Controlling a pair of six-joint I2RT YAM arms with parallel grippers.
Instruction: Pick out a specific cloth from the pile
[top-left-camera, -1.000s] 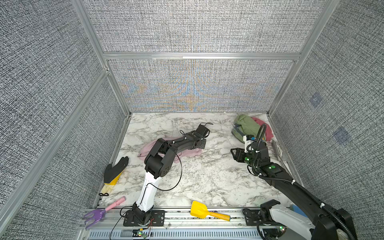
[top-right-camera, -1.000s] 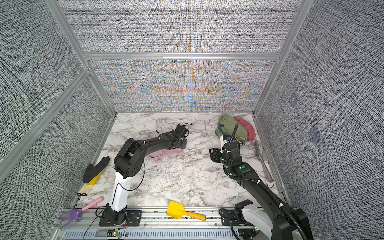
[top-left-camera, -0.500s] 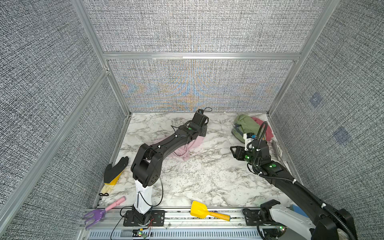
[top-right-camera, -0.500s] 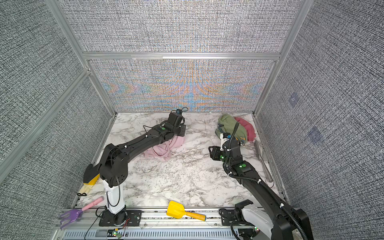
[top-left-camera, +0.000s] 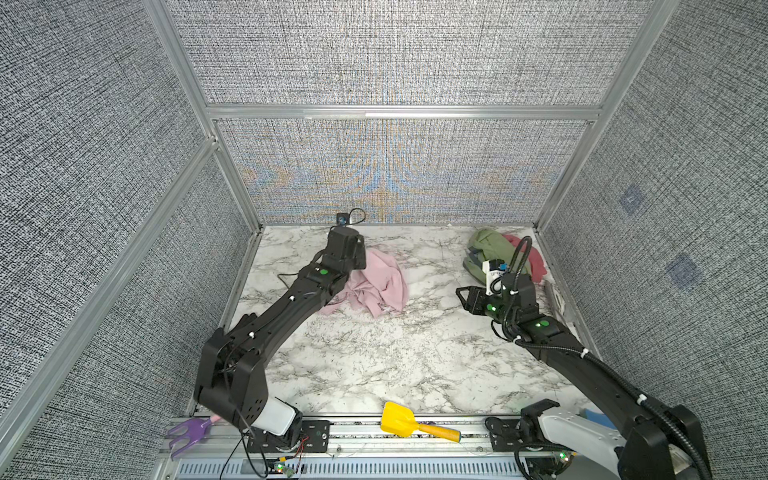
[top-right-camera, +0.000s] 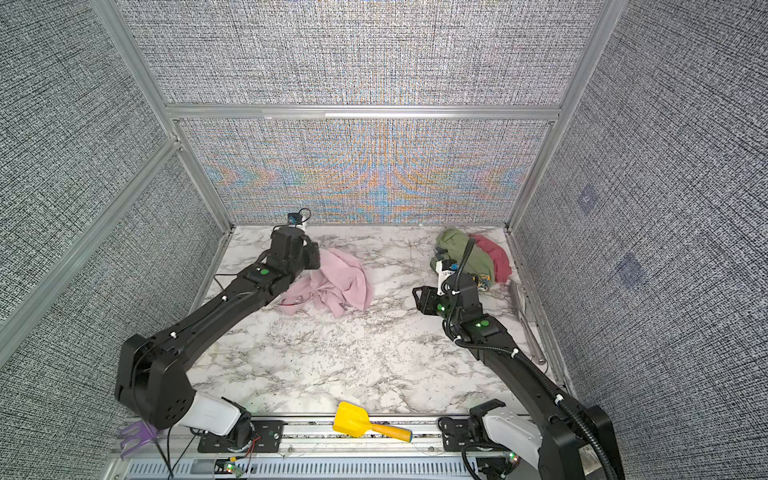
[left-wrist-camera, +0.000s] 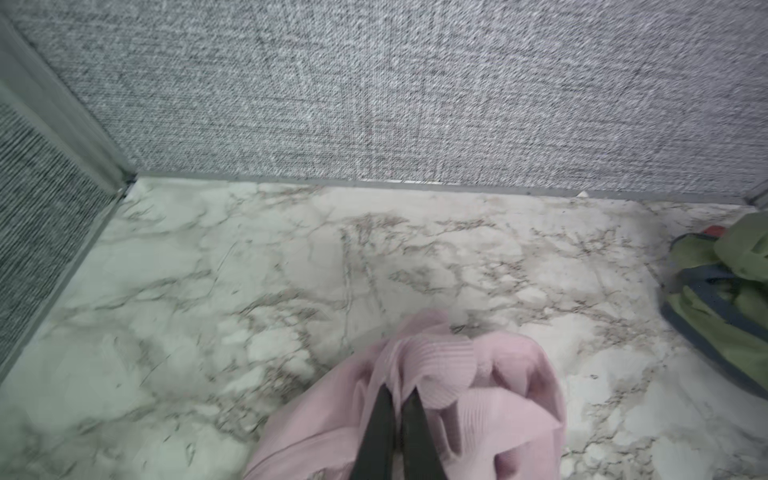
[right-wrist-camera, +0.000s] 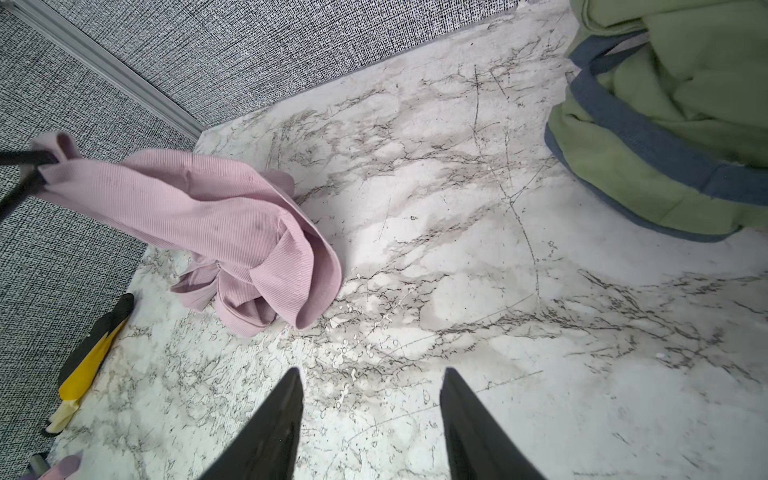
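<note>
The cloth lies apart from the pile, so my left gripper will next lower and move back toward the marble beside the bunched folds to release there.
The cloth (top-left-camera: 382, 282) (top-right-camera: 340, 282), pale pink and ribbed, hangs from my left gripper (top-left-camera: 360, 259) (top-right-camera: 318, 259), its lower folds bunched on the marble. In the left wrist view the left gripper (left-wrist-camera: 399, 390) is shut on a fold of the cloth (left-wrist-camera: 498, 395). The pile (top-left-camera: 494, 249) (top-right-camera: 461, 253), olive green with grey-blue trim, rose-red and a patterned piece, sits in the back right corner. My right gripper (top-left-camera: 462, 296) (top-right-camera: 417, 300) (right-wrist-camera: 370, 374) hovers open and empty over bare marble between the cloth (right-wrist-camera: 208, 216) and the pile (right-wrist-camera: 665, 104).
Grey fabric walls close in the back and both sides. A yellow scoop (top-left-camera: 399, 419) (top-right-camera: 353, 419) and a purple rake (top-left-camera: 189, 430) lie by the front rail. A black and yellow tool (right-wrist-camera: 95, 345) lies at the left wall. A metal rod (top-right-camera: 528, 320) lies along the right wall.
My left arm has swung toward the left wall and raised part of the cloth off the table. The right arm has hardly moved.
</note>
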